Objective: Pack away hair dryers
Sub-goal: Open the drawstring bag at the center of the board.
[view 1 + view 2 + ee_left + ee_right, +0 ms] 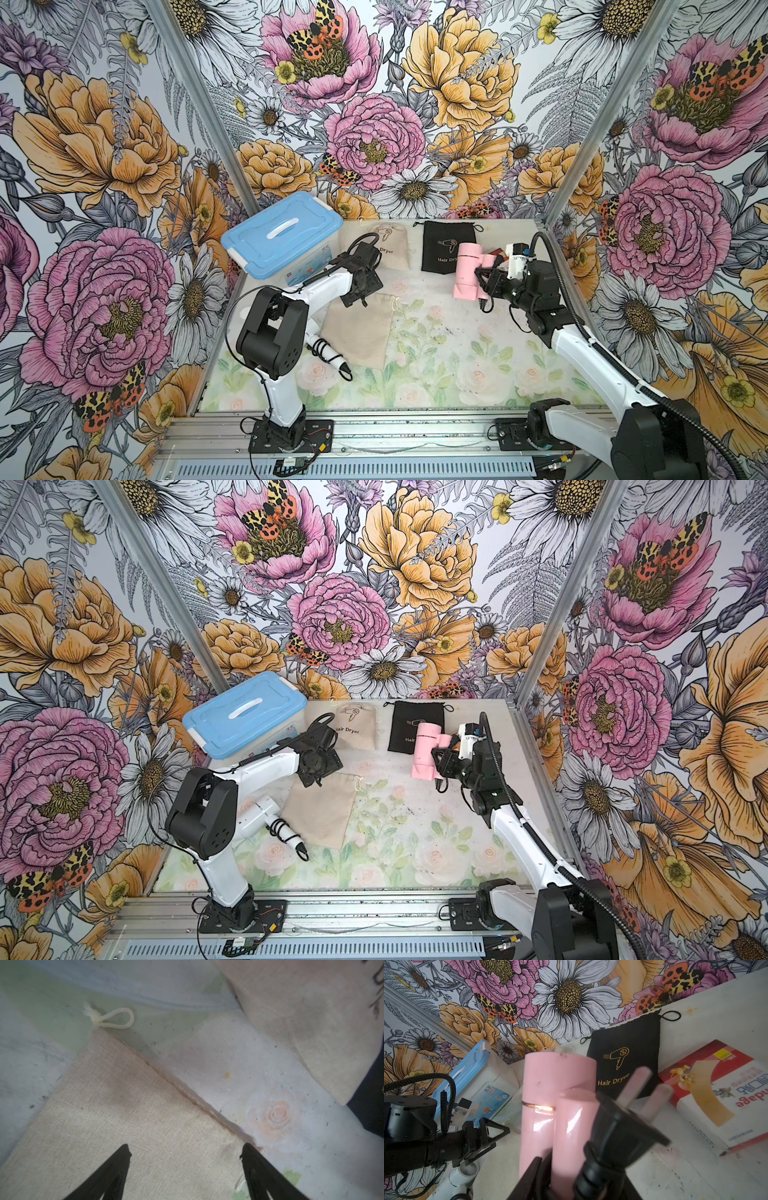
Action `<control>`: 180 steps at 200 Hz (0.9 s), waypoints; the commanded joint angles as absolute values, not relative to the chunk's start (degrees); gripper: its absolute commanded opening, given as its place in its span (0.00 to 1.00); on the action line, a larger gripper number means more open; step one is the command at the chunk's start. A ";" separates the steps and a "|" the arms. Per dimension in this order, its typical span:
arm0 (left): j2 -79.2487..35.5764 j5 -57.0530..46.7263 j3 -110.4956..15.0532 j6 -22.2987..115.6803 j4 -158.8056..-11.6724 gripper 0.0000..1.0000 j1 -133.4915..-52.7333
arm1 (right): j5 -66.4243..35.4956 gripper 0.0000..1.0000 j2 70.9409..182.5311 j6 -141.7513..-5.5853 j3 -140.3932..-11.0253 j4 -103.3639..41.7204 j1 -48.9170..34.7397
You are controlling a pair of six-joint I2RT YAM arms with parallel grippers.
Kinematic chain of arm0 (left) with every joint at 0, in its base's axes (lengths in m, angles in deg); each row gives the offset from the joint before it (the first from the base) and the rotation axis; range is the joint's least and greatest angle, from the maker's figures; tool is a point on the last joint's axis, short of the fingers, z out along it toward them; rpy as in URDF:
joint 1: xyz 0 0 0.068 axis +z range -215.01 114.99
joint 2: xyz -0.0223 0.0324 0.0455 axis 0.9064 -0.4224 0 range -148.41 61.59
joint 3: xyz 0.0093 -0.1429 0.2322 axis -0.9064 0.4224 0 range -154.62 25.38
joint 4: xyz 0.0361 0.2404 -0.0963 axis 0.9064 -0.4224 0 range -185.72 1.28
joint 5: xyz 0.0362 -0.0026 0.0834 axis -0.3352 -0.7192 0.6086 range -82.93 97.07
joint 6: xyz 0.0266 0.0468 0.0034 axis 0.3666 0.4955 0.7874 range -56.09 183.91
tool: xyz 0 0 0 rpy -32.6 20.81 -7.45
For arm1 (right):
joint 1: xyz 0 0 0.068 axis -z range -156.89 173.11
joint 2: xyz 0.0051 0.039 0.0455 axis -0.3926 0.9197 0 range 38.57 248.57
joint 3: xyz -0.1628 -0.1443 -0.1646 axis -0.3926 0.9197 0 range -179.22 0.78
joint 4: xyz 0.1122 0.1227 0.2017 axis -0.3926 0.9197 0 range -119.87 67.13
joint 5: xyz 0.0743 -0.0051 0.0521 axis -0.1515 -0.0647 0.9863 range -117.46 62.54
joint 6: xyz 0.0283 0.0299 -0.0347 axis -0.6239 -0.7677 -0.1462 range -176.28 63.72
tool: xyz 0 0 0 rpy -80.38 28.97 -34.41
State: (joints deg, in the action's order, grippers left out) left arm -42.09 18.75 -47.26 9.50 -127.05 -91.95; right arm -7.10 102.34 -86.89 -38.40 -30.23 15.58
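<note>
The beige pouch's opening rim (194, 1100) lies slanted below my left gripper. I should next turn this gripper and lower it until its open fingers straddle the middle of that rim.
My right gripper (484, 286) (566, 1169) is shut on the handle of the pink hair dryer (466, 272) (424, 750) (550, 1088) and holds it above the table at the back right. Its black plug (623, 1124) sticks out beside the handle. A white hair dryer (266, 812) (328, 351) with black cord round its handle lies by my left arm's base. My left gripper (358, 300) (185, 1153) is open, its fingers low over the top edge of a flat beige pouch (357, 332) (124, 1115), with nothing between them.
A second beige pouch (392, 249) (301, 1022) and a black pouch (444, 245) (625, 1057) printed "Hair Dryer" lie at the back. A box with a shut blue lid (282, 237) stands back left. A red and white carton (716, 1095) lies behind my right gripper.
</note>
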 commanded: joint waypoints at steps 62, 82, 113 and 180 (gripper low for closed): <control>-48.43 27.42 -52.24 -9.10 -130.01 0.74 -94.02 | -2.29 0.12 101.14 -89.33 -36.87 -40.76 15.82; -50.29 27.43 -53.35 -10.80 -130.60 0.72 -94.19 | -2.37 0.12 100.98 -88.98 -36.69 -40.72 15.82; -52.75 28.07 -54.31 -12.03 -130.77 0.71 -93.84 | -1.81 0.12 100.78 -88.89 -36.76 -40.74 15.82; -56.61 26.77 -55.30 -12.38 -130.72 0.58 -92.21 | -1.18 0.12 100.09 -88.89 -36.05 -40.67 15.82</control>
